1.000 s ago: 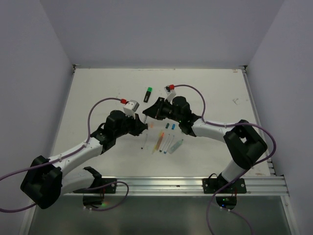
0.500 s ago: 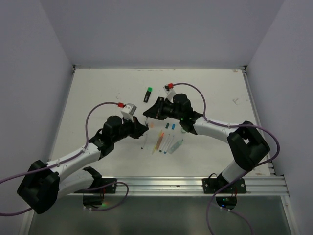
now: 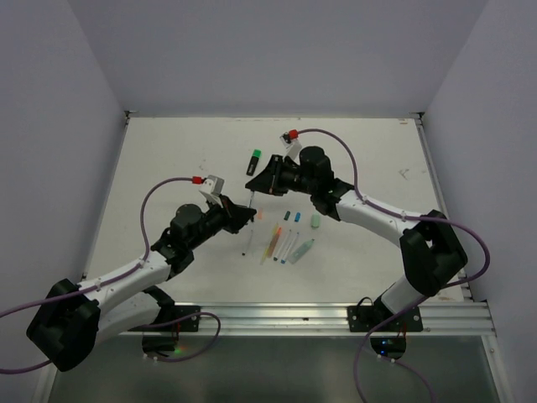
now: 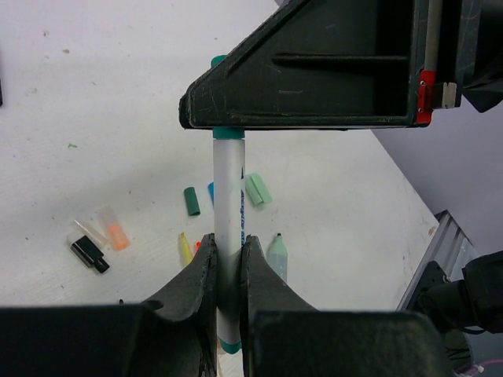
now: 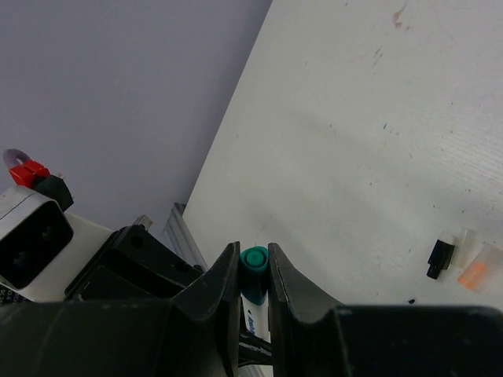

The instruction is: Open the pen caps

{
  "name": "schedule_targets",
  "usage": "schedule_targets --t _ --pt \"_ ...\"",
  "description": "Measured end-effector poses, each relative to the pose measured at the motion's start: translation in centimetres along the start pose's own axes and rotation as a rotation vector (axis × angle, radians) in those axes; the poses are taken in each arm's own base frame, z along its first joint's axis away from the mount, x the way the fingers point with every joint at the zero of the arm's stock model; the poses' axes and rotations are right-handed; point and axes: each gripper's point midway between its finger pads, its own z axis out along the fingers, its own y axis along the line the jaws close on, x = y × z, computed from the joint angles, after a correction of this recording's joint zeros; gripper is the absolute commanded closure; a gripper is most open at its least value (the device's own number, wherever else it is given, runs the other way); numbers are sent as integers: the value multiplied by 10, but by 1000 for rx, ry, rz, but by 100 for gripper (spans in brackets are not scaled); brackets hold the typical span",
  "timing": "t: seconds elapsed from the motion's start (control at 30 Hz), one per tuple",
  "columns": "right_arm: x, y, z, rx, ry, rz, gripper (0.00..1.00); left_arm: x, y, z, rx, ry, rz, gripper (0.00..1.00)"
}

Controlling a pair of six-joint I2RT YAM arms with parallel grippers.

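I will carry the teal cap across with my right gripper, lower it and release it, because bare tabletop beside the mint cap [image 3: 327, 223] is below my right gripper, to its right in the top view.
A white pen [image 4: 228, 196] with teal ends hangs in the air between both grippers. My left gripper [image 4: 228, 239] is shut on the pen's barrel, near its lower end. My right gripper [image 5: 253, 255] is shut on the teal pen cap [image 5: 254, 263], which sits on the barrel's other end. From above, the left gripper [image 3: 242, 215] and right gripper [image 3: 257, 186] face each other tip to tip, with the pen [image 3: 251, 201] spanning the short gap. Loose caps lie on the table: dark green [image 4: 192, 201], mint [image 4: 258, 189], orange [image 4: 116, 234] and black [image 4: 90, 254].
Several uncapped pens [image 3: 281, 243] lie side by side below the grippers on the white table [image 3: 168, 168]. A green highlighter [image 3: 254, 161] lies farther back. A mint marker [image 4: 277, 253] rests next to the row. An aluminium rail [image 3: 336, 315] runs along the near edge.
The left wrist has drawn back toward the near left and the right wrist has shifted slightly farther away. Both grippers keep their hold on the same pen.
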Motion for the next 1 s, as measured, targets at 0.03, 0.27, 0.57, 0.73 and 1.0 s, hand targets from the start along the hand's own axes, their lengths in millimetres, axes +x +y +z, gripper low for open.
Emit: schedule_targets --t 0.03,0.27,0.57,0.73,1.0 --pt "-3 1 0 -2 -6 1 100 -2 0 0 1 -8 1 100" --pt "-52 1 -5 25 -153 7 100 12 -4 -2 24 32 -1 100" --pt "-278 56 -133 -35 -888 -119 100 126 15 -42 -24 427 -67 100" --pt "-268 67 -130 -51 -855 -133 100 114 8 -44 -5 389 -54 100" --pt "-190 -32 -114 271 -616 -84 100 84 -5 -23 -18 361 -33 100"
